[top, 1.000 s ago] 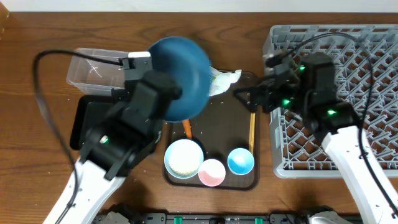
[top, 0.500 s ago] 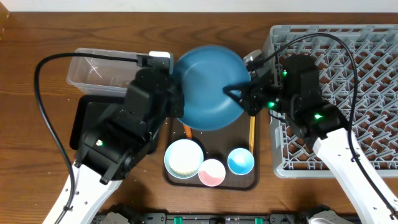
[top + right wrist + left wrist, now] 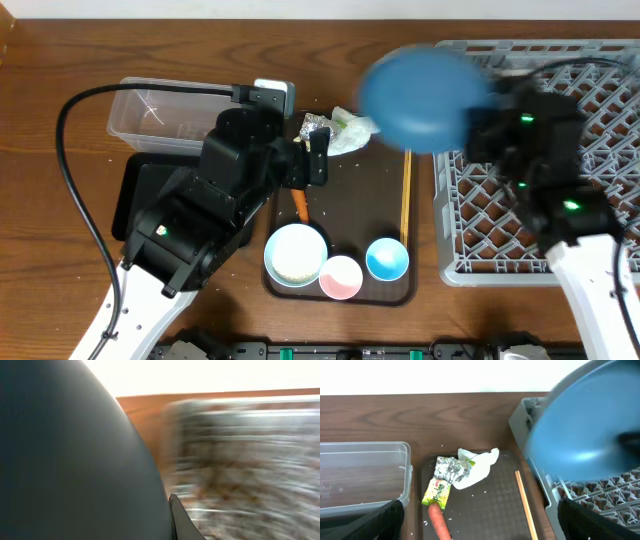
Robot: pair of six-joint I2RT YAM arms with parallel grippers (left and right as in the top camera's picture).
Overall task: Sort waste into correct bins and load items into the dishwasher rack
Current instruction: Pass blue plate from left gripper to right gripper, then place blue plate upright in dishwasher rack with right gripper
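I need to swing my right gripper toward the right in the overhead view, turning and lowering to release the plate (image 3: 425, 95), as the rack's slots lie below and that way.
The dark-blue plate (image 3: 425, 95) hangs blurred over the rack's left edge, my right gripper (image 3: 480, 128) shut on its rim. In the right wrist view the plate (image 3: 75, 460) fills the left side, one finger (image 3: 182, 520) pressed against it. My left gripper (image 3: 320, 158) is open and empty above the brown tray (image 3: 345, 175); its wide-apart fingers (image 3: 380, 520) frame the carrot (image 3: 439, 520), yellow-green wrapper (image 3: 437, 492), foil (image 3: 449, 467) and white paper (image 3: 477, 465). The white bowl (image 3: 295, 253), pink cup (image 3: 341, 277), blue-and-white cup (image 3: 387, 259) and chopsticks (image 3: 406, 195) rest on the tray.
The grey dishwasher rack (image 3: 560, 200) takes up the right side. The clear tub (image 3: 165, 110) stands at the back left, with the black tray (image 3: 140, 195) in front of it, partly under my left arm. Rice grains dot the brown tray.
The plate passed from my left gripper to my right one. The left opened and stayed over the tray; the right shut on the rim and swung the plate right, towards the rack.
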